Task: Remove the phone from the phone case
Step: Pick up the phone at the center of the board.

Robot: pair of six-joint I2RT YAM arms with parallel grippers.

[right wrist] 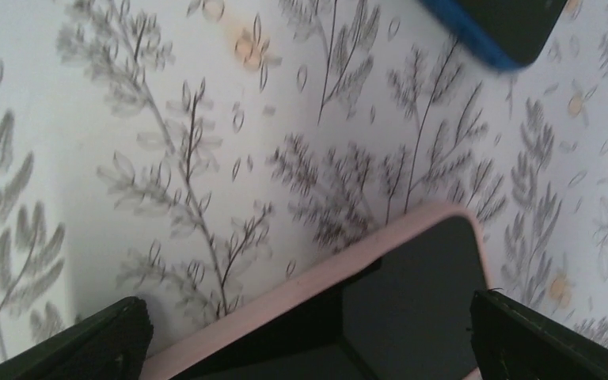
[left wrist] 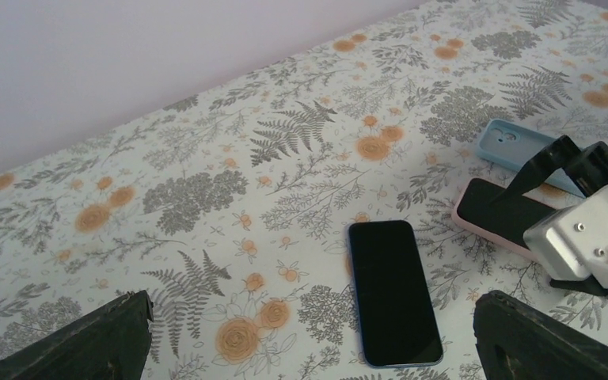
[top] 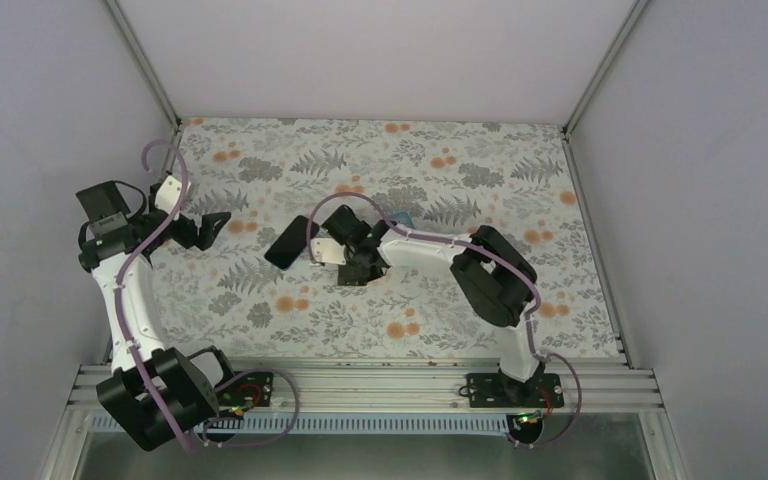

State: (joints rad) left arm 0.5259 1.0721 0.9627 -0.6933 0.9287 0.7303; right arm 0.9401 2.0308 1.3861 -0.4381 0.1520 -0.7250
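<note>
I will next turn my right gripper and shift it toward the light blue case so that its fingers go on both sides of the pink case's long sides (right wrist: 358,318), because the pink case lies slanted between my open fingers.
A phone with a dark screen (right wrist: 419,301) sits in a pink phone case (right wrist: 317,277) flat on the floral table. My right gripper (right wrist: 309,336) hangs open just above it, its fingertips (right wrist: 115,340) spread wide to either side of the case's end, not gripping. From the left wrist view the pink case (left wrist: 475,226) lies partly under the right gripper (left wrist: 582,229). In the top view the right gripper (top: 345,260) hides this case. My left gripper (left wrist: 314,336) is open over bare table, at the left (top: 222,222).
A bare blue-edged phone (left wrist: 393,291) lies screen up beside the pink case, also seen in the top view (top: 285,243). A light blue case (left wrist: 514,145) lies behind the right gripper. White walls enclose the table on three sides.
</note>
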